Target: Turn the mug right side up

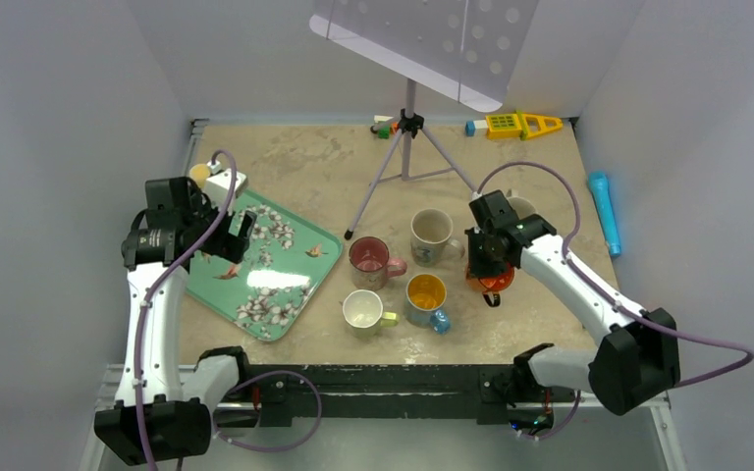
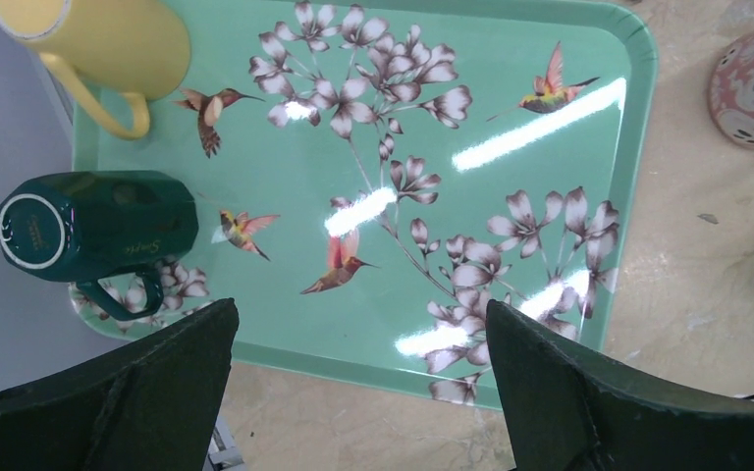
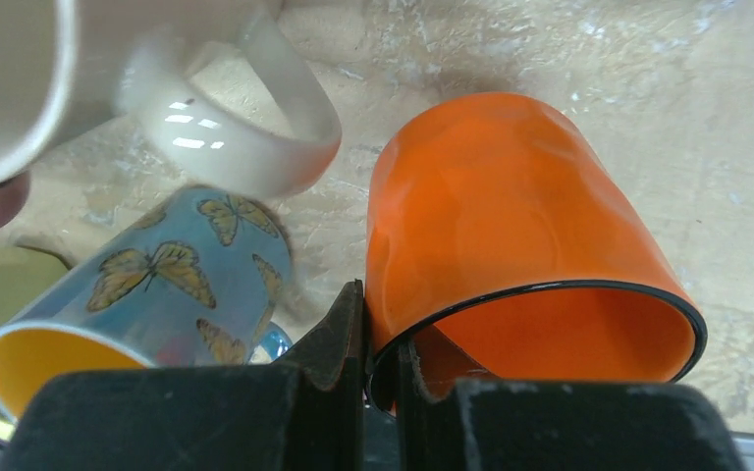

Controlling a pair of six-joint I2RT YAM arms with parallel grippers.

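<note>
I will move my left gripper to the left in the wrist view and down onto the dark green mug's handle [image 2: 151, 294] next, because the handle is below the gripper on that side.
An orange mug [image 3: 511, 216] with a black rim is tilted, its mouth toward the wrist camera and its base pointing down and away. My right gripper [image 3: 381, 334] is shut on its rim, one finger outside the wall and one inside. In the top view the mug [image 1: 496, 282] hangs under the right gripper [image 1: 486, 263], to the right of the mug group. My left gripper [image 2: 361, 314] is open and empty above the near edge of the green floral tray [image 2: 589, 59]; it also shows in the top view [image 1: 236, 235].
On the tray a dark green mug [image 2: 98, 231] shows its base, beside a yellow mug [image 2: 98, 44]. A pink mug [image 1: 368, 260], a white mug [image 1: 432, 234], a cream mug [image 1: 363, 309] and a butterfly mug [image 1: 425, 294] stand mid-table. A tripod stand [image 1: 407, 147] rises behind them.
</note>
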